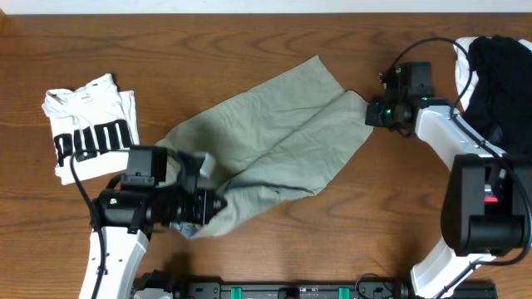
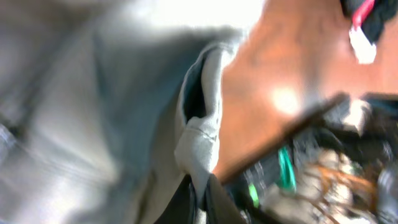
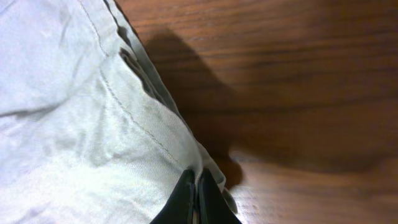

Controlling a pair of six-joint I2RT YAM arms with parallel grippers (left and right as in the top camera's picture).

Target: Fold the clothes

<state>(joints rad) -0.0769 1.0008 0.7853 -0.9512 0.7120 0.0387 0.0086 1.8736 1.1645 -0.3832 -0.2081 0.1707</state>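
The shorts (image 1: 274, 137) lie doubled with bare tabletop on their near side, so the robot's left gripper should rise, swing back over that tabletop and let go of the waistband end.
The khaki grey-green shorts (image 1: 274, 137) lie spread slantwise across the middle of the wooden table. My left gripper (image 1: 212, 203) is shut on their near-left edge; in the blurred left wrist view the black fingers (image 2: 202, 199) pinch a fold of the cloth (image 2: 199, 140). My right gripper (image 1: 376, 112) is shut on the shorts' right corner; in the right wrist view its fingers (image 3: 196, 196) clamp the hemmed edge (image 3: 93, 124) just above the table.
A folded white T-shirt with black PUMA lettering (image 1: 90, 124) lies at the left. A pile of black and white garments (image 1: 499, 75) sits at the far right edge, behind the right arm.
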